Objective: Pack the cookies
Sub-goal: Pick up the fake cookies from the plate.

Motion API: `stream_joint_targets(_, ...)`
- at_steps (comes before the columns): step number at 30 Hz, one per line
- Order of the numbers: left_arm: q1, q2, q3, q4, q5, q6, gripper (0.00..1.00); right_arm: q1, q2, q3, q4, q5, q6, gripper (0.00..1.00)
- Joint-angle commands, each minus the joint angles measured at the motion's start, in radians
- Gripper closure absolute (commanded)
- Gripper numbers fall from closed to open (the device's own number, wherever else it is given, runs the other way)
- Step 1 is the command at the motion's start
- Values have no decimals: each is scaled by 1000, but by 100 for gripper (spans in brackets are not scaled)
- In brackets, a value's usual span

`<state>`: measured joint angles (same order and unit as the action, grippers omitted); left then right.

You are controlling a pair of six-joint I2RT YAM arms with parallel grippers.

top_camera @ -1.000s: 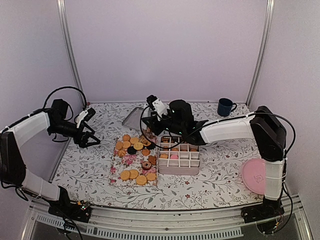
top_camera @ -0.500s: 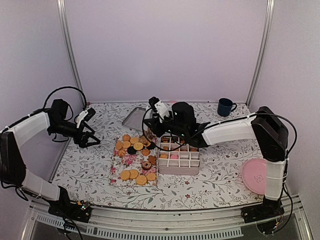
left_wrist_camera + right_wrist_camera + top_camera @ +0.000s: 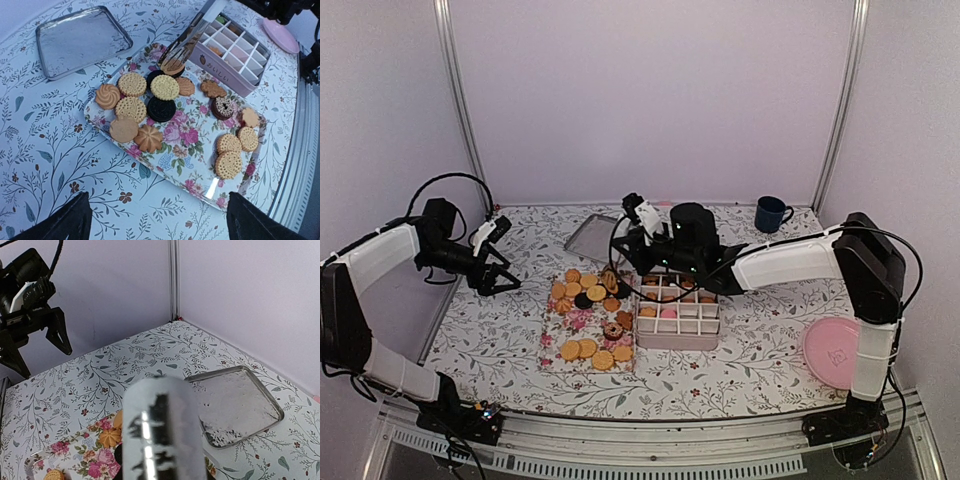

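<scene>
I will lift my right gripper and bring the golden cookie over the pink box's third row from the back, which is to the gripper's right in the top view.
Several cookies (image 3: 165, 87), mostly golden with a few dark ones, lie on a floral tray (image 3: 185, 135). Beside it stands a pink box (image 3: 220, 75) with white dividers, some cells holding cookies. My right gripper (image 3: 658, 250) is shut on metal tongs (image 3: 187, 37), whose tips pinch a golden cookie (image 3: 173, 68) at the tray's corner next to the box. In the right wrist view the tongs' shiny back end (image 3: 162, 430) hides the fingers. Well left of the tray, my left gripper (image 3: 502, 280) hangs open and holds nothing.
A square metal tray (image 3: 82, 40) lies at the back, behind the floral tray. A dark blue mug (image 3: 771, 213) stands at the back right. A pink plate (image 3: 833, 350) lies at the right front. Purple walls close in the back and sides.
The right arm has shifted a little to the right and the tongs have squeezed together on a cookie at the tray's corner. The left arm has stayed still.
</scene>
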<state>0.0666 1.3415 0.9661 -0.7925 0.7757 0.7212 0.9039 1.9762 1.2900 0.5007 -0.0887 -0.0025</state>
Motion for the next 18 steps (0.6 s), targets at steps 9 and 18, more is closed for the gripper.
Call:
stream_joint_targets(9, 11, 17, 22, -21, 16, 23, 6, 4, -105, 36, -40, -15, 50, 100)
stream_joint_targets(18, 12, 55, 52, -27, 0, 33, 6, 2, -266, -13, -106, 8, 33, 100)
